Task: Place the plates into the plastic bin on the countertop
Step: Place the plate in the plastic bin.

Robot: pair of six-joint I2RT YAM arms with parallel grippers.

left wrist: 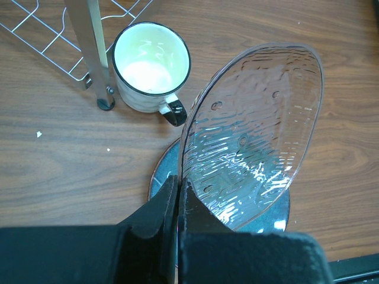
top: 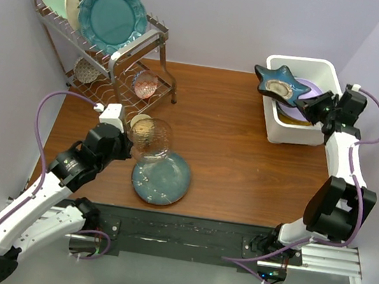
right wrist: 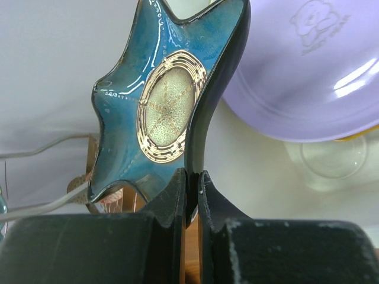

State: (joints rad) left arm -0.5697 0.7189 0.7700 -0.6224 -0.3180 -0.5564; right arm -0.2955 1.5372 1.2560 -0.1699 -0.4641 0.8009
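The right gripper moves to the right in the top view and down next, to release over the lavender plate (top: 312,86) (right wrist: 308,71), since the star-shaped plate overhangs the bin's rim.
My left gripper (top: 126,149) (left wrist: 177,184) is shut on the rim of a clear ribbed plate (top: 152,137) (left wrist: 254,130), which hangs tilted above a dark teal plate (top: 163,179) (left wrist: 161,173) lying flat on the countertop (top: 231,148). At the right, my right gripper (top: 316,103) (right wrist: 192,176) is shut on the edge of a blue star-shaped plate (top: 281,85) (right wrist: 160,94) with a gold centre, held on edge over the white plastic bin (top: 296,134). A lavender plate (top: 312,86) (right wrist: 308,71) lies inside the bin, with a yellow rim showing under it.
A wire rack (top: 128,49) at the back left holds mint, cream and teal plates upright, with a pink glass dish (top: 144,85) lower down. A small cream cup (top: 138,119) (left wrist: 151,65) stands beside the rack leg (left wrist: 95,53), just behind the clear plate.
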